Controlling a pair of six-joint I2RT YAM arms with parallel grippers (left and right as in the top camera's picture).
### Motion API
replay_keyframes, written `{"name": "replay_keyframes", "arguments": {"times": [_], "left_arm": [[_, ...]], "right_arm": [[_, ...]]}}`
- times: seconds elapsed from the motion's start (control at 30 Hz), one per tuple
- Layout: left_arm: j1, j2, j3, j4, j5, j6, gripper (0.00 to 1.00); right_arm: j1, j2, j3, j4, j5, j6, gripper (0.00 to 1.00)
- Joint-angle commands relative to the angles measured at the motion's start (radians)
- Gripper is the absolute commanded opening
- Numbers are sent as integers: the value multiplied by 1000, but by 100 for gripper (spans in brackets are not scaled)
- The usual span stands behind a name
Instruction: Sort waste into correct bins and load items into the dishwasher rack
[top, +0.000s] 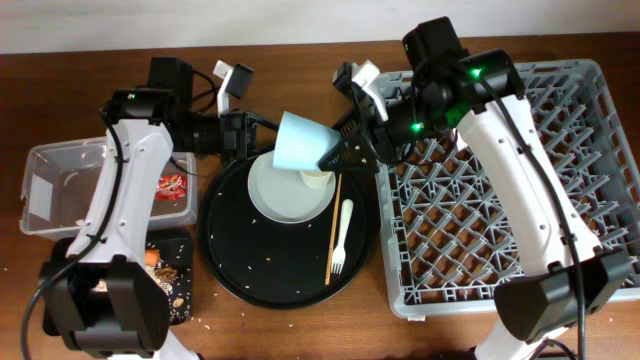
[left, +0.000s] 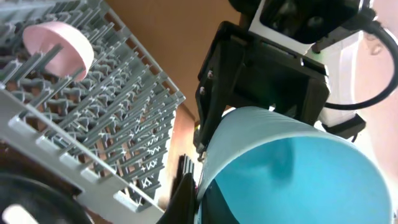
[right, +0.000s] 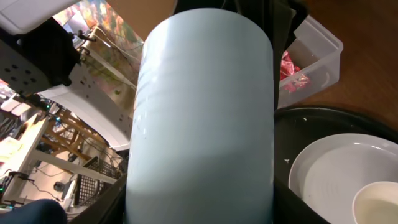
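My right gripper carries the cup over the grey rack (top: 500, 230) next, as the pinkish bowl leaves room. It turns the cup opening down and lowers it by the rack's tray-side edge to release.
The light blue cup (top: 300, 140) hangs tilted over the round black tray, held between both arms. My left gripper (top: 268, 137) is shut on its rim, with one finger inside and one outside in the left wrist view (left: 199, 199). My right gripper (top: 335, 155) clasps the cup's body (right: 202, 112), a black finger (right: 102, 199) pressed to each side. Below lie the pale plate (top: 285, 190) with the cream cup (top: 317, 180) on it, the chopsticks (top: 333, 225) and the white fork (top: 342, 235). The pinkish bowl (left: 59, 43) sits in the grey rack (top: 500, 230).
The clear tub (top: 60, 185) at the left holds the red wrapper (top: 172, 185). The shallow black tray (top: 175, 290) at the front left holds food scraps and an orange carrot (top: 152, 257). The round black tray (top: 240, 260) lies between tub and rack.
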Motion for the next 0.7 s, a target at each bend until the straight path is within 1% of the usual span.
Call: {"name": "replay_keyframes", "arguments": {"times": [0.0,0.13,0.2,0.27,0.3,0.33,0.4,0.43,0.47,0.5,0.53,0.57,0.6,0.67], "left_arm": [[-24,4,-6,-75,-254,-17,1],[-69,4,-6,-130,-332,-17,1],[-89,4,-6,-133,-366,-17,1],[-89,4,-6,-144,-373,-17,2],[-89,4,-6,-161,-373,-17,9],[-89,4,-6,-168,-381,-17,12],[-89,4,-6,-162,-417,-17,22],[-88,4,-6,-158,-447,-17,30],[-88,4,-6,-152,-460,-18,41],[-85,4,-6,-147,-461,-18,44],[-79,4,-6,-143,-461,-18,54],[-63,4,-6,-140,-461,-20,64],[-36,4,-6,-132,-462,-28,99],[26,4,-6,-125,-462,-29,99]], "right_arm": [[28,-16,18,40,-105,-45,29],[28,-16,18,65,-105,-45,29],[28,-16,18,68,-105,-45,29],[23,-16,18,69,-104,-45,29],[14,-16,18,68,-104,-45,29],[5,-16,18,68,-105,-45,29],[-6,-16,18,68,-105,-41,29],[-6,-16,18,68,-97,-41,29],[-6,-16,18,68,-80,-40,29],[-6,-16,18,68,-60,-37,29],[-6,-16,18,69,-47,-23,29],[-6,-16,18,69,-44,-22,29],[-7,-16,18,70,-33,-18,29],[-6,-16,18,85,47,35,29]]}}
